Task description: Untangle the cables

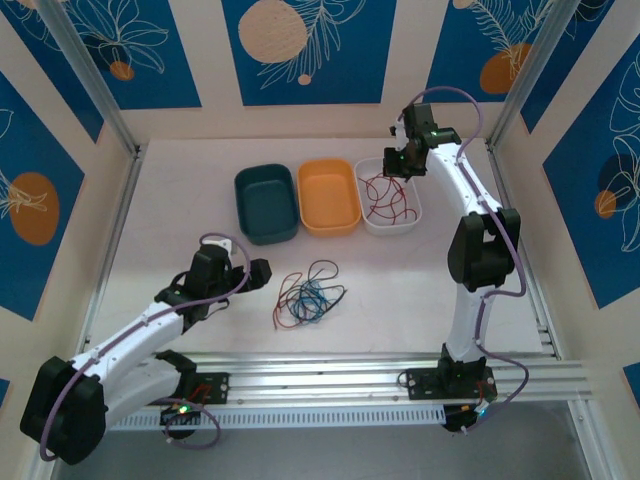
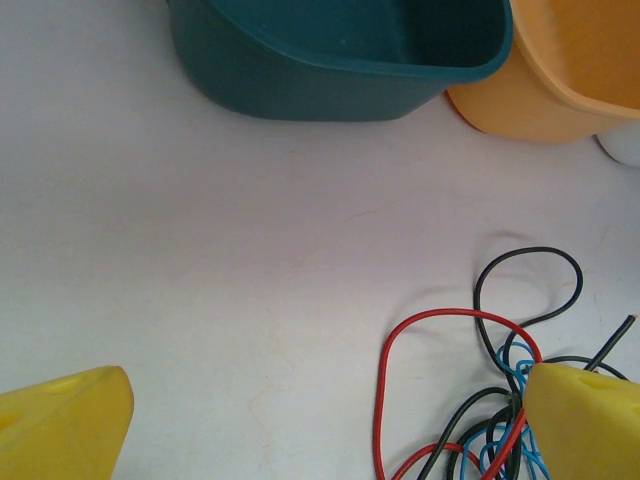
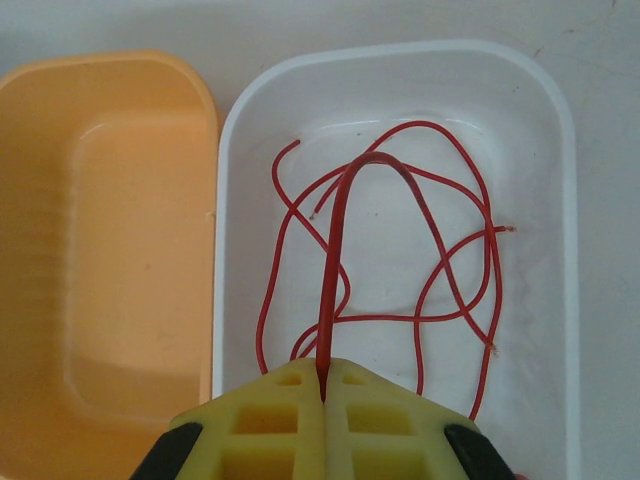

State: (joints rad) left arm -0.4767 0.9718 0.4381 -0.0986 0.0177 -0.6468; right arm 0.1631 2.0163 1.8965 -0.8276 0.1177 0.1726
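Note:
My right gripper should next go down into the white bin, whose bottom is directly below, and let go of the red cable (image 3: 335,260) there, as its loops already rest inside.
A tangle of red, black and blue cables (image 1: 310,295) lies on the table in front of the bins. In the left wrist view the tangle (image 2: 480,400) sits beside the right yellow finger (image 2: 590,420), and my left gripper (image 1: 262,272) stands open just left of it with nothing between its fingers. My right gripper (image 1: 398,166) hovers over the white bin (image 1: 408,226) and is shut on a red cable (image 3: 335,260). That cable arches up from the pinch (image 3: 323,392) and its loops lie inside the white bin (image 3: 560,120).
A dark teal bin (image 1: 266,203) and an orange bin (image 1: 329,195) stand side by side left of the white one, both holding nothing. Aluminium frame posts rise at the back corners, and a rail runs along the near edge.

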